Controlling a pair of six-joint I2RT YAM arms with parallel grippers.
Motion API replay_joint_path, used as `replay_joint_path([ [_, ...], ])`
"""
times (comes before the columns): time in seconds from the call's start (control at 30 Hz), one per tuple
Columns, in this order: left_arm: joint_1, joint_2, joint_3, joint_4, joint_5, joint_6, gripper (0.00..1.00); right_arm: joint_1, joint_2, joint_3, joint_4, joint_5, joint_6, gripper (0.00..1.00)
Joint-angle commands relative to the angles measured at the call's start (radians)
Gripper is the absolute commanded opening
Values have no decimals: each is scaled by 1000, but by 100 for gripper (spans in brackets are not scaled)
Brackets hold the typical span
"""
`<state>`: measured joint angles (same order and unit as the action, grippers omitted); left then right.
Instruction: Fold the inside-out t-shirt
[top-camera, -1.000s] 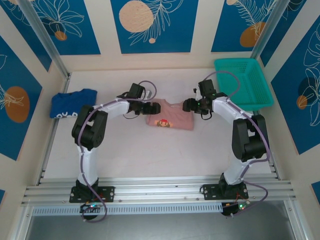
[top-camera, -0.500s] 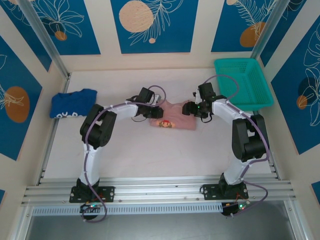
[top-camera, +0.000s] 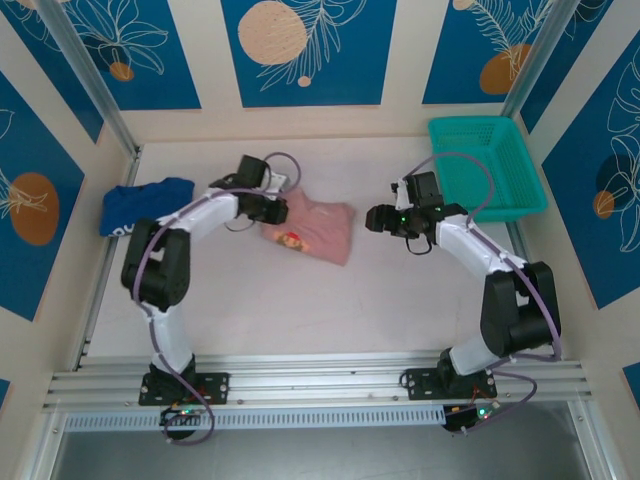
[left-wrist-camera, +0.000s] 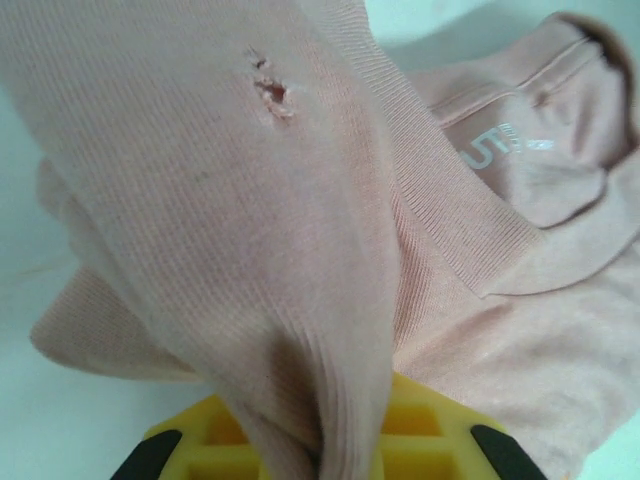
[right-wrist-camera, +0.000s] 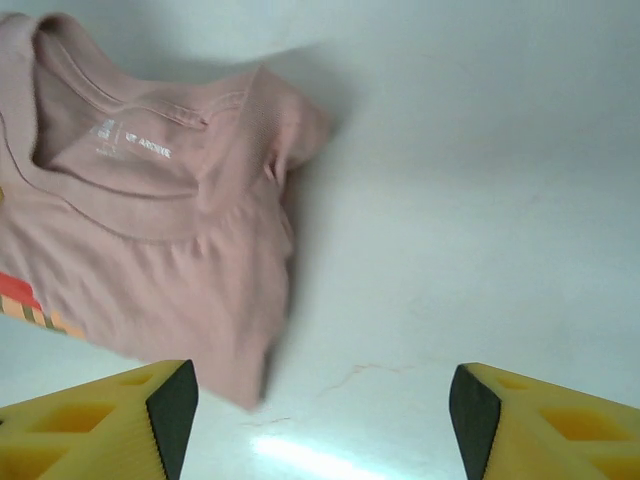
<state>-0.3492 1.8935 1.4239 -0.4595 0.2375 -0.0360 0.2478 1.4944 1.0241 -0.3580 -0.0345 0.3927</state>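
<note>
Next, my left gripper lifts the bundle across, then brings it down onto the royal-blue garment, away from the teal basket.
The t-shirt (top-camera: 318, 228) lies as a dusty-pink folded bundle mid-table, a small colourful print (top-camera: 292, 239) on its near side. My left gripper (top-camera: 272, 210) is shut on the bundle's left edge. In the left wrist view a bunched fold of the t-shirt (left-wrist-camera: 250, 200) runs down into the left gripper (left-wrist-camera: 325, 455), with the collar and its label (left-wrist-camera: 500, 150) beyond. My right gripper (top-camera: 371, 218) stands open to the right of the bundle, apart from it. The right wrist view has the t-shirt (right-wrist-camera: 150, 230) at upper left and the right gripper (right-wrist-camera: 320, 415) over bare table.
A royal-blue garment (top-camera: 140, 205) lies at the table's left edge. A teal basket (top-camera: 490, 165) stands at the back right. Bare white table (top-camera: 310, 310) stretches between the shirt and the arm bases. Walls close in the back and both sides.
My left gripper has shut on the shirt's left edge and dragged the bundle leftward, turning it a little. My right arm has drawn back to the right, off the shirt.
</note>
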Motion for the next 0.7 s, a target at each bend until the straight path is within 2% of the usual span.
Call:
replay_joint_path([
  [0.0,66,-80,57,-185,-194,190,0,31,-24,-18,71,-62,37,69],
  [0.17,167,-64,212,-309,-401,342,0,64,10,-4,99,-105,39,69],
  [0.23,195,-48,280,-348,-434,401,0,68,28,1,103,-122,34,69],
  [0.47,303,4,523,-503,-420,478,0,67,42,-15,125,-142,35,69],
  [0.67,338,42,656,-592,-397,493,0,69,44,-21,136,-150,40,69],
])
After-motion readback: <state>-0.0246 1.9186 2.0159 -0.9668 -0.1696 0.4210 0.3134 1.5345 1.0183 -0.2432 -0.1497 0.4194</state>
